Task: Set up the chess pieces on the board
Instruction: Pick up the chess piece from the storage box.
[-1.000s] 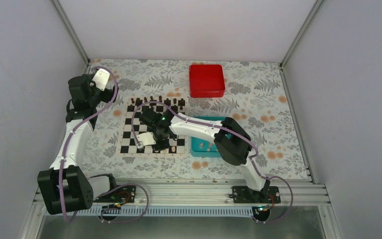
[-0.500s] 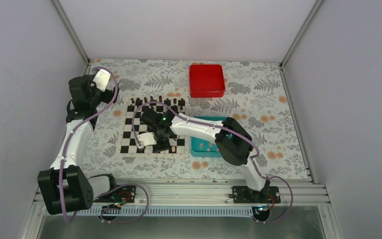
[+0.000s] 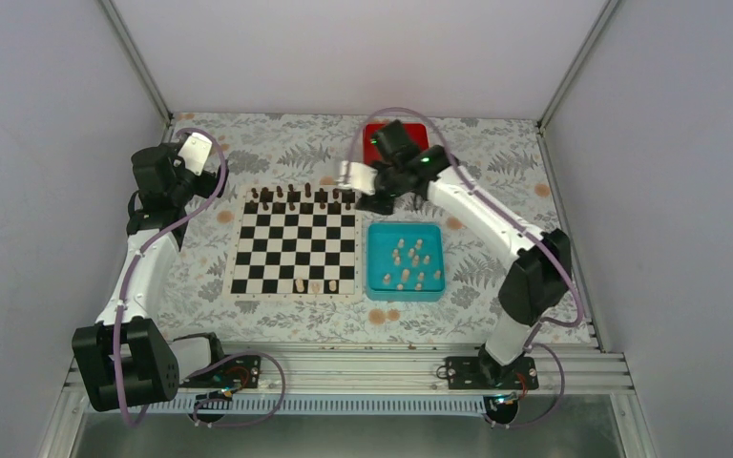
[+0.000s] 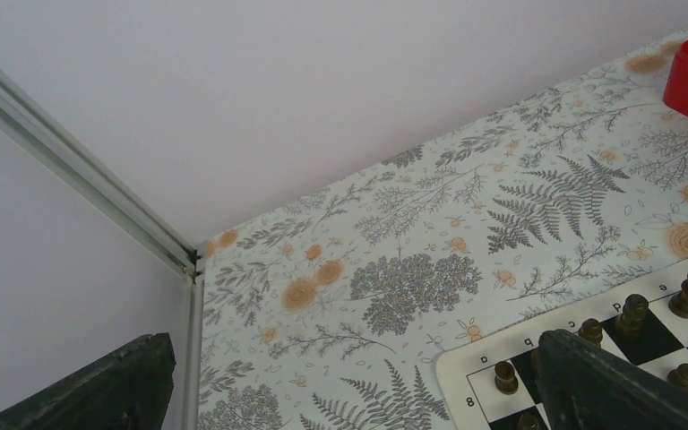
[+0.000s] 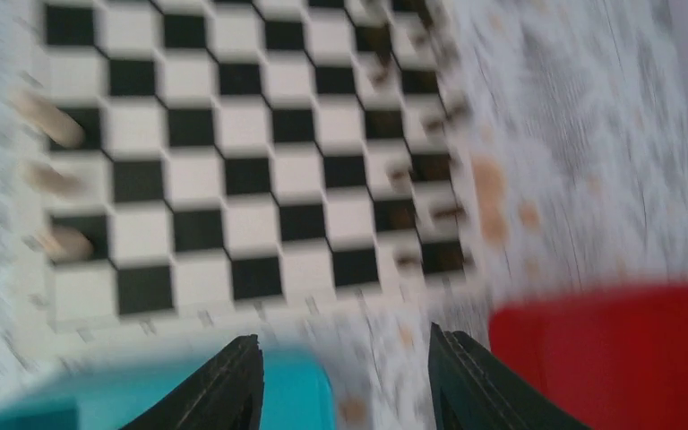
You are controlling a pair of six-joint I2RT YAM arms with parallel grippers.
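The near row is unfilled, and the mid-tray cream piece (image 3: 415, 260) stands below my right gripper, to its right in the top view. My right gripper should move back and down onto that piece.
The chequered board (image 3: 293, 250) lies left of centre. Three cream chess pieces (image 3: 315, 285) stand on its near row, blurred at the left of the right wrist view (image 5: 49, 121). Several more cream pieces (image 3: 410, 262) lie in the teal tray (image 3: 374, 286). My right gripper (image 3: 375, 200) is open and empty, above the mat between the board's far right corner, the tray and the red box; its jaws (image 5: 345, 376) are spread. My left gripper (image 3: 167, 176) is open and empty, raised past the board's far left corner (image 4: 484, 367).
Dark brown chessmen (image 3: 305, 197) line the board's far rows, some in the left wrist view (image 4: 632, 313). The red box (image 3: 410, 167) sits at the back, partly under my right arm. The enclosure walls and metal posts (image 4: 81, 170) close in the back and sides.
My right arm has swung off the board's near rows, up and to the back right by the red box. Three cream pieces now show on the near row. Left arm unmoved.
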